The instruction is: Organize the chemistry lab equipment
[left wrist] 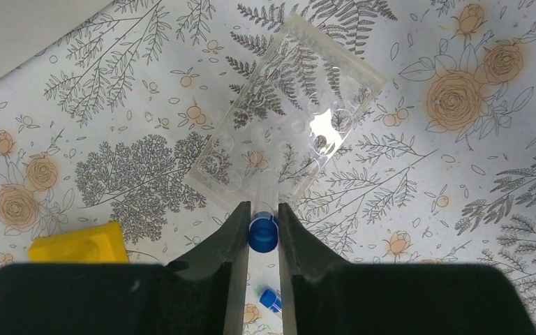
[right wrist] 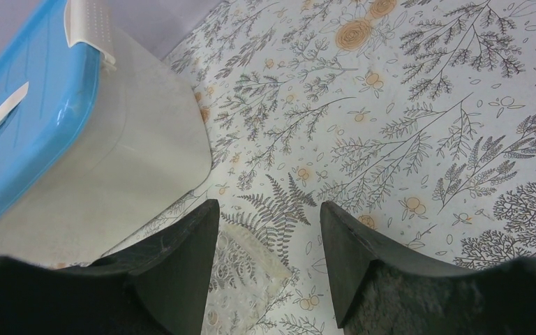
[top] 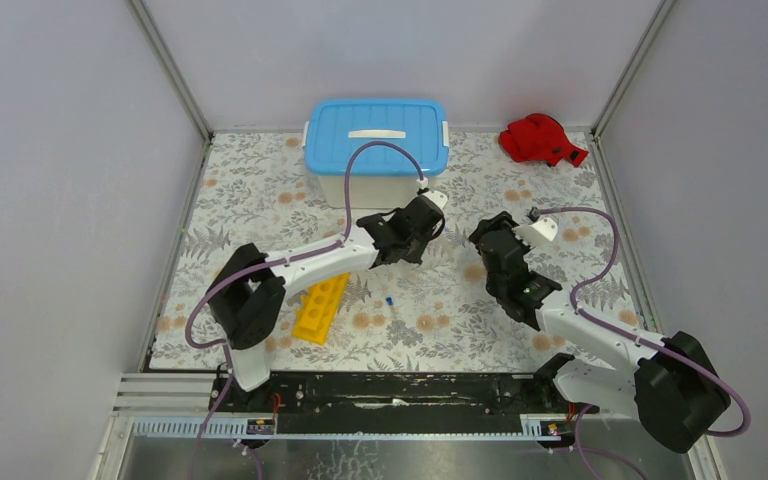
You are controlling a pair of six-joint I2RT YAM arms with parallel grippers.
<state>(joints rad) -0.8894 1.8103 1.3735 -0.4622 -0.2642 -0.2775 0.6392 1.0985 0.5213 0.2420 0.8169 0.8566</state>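
My left gripper brings the small clear tube down next, hanging upright over the clear rack, toward the holes by its near edge (left wrist: 268, 172) and releases it.
In the left wrist view my left gripper (left wrist: 260, 209) is shut on a small clear tube with a blue cap (left wrist: 263, 234), held upright over the near edge of a clear plastic rack with round holes (left wrist: 286, 118). Another blue-capped tube (left wrist: 271, 300) lies on the mat below; it also shows in the top view (top: 388, 300). The yellow test-tube rack (top: 322, 305) lies on the mat near the left arm, its corner (left wrist: 77, 244) showing at the left wrist. My right gripper (right wrist: 269, 230) hangs open and empty above a corner of the clear rack (right wrist: 251, 279). The two grippers (top: 405, 235) (top: 495, 250) face each other mid-table.
A white tub with a blue lid (top: 375, 150) stands at the back centre, close to the left of the right gripper (right wrist: 77, 139). A red cloth (top: 540, 140) lies in the back right corner. Grey walls close in the floral mat (top: 260, 190).
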